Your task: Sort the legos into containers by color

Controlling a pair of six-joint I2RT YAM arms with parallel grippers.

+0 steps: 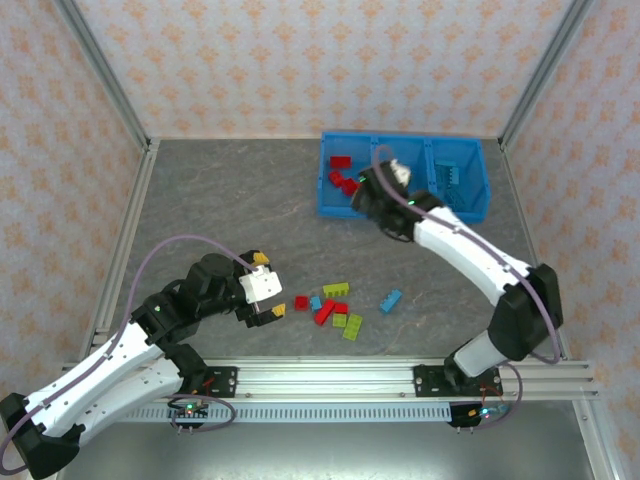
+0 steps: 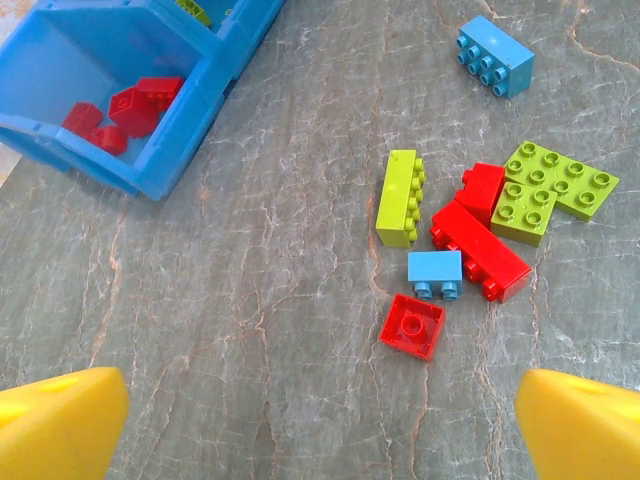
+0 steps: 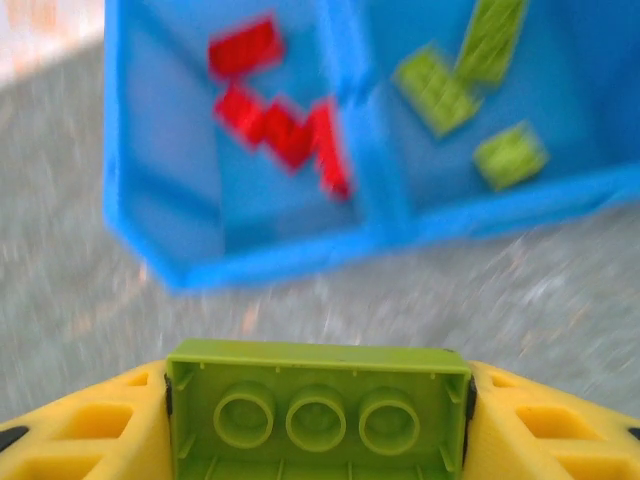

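Note:
Next, my right gripper moves outward over the yellow-green legos inside the bin's middle section (image 3: 475, 115), which lie outward of it, to release the yellow-green lego (image 3: 318, 385).
My right gripper (image 3: 318, 405) is shut on a yellow-green lego (image 3: 318, 385), held underside toward the camera, just short of the blue bin's front wall (image 3: 290, 255). From above, that gripper (image 1: 375, 190) hangs over the bin (image 1: 400, 137) near its left divider. Red legos (image 3: 280, 125) lie in the left compartment, yellow-green ones (image 3: 440, 95) in the middle, light blue ones (image 1: 452, 180) in the right. My left gripper (image 2: 320, 430) is open above bare table, just short of a red square lego (image 2: 413, 325). From above, the left gripper (image 1: 262, 292) is left of the loose pile (image 1: 335, 305).
Beyond the red square lie a small light-blue brick (image 2: 435, 270), a long red brick (image 2: 480, 250), a yellow-green brick (image 2: 402, 197) and green plates (image 2: 545, 190). A blue brick (image 2: 495, 55) sits apart. Metal frame posts and patterned walls ring the table.

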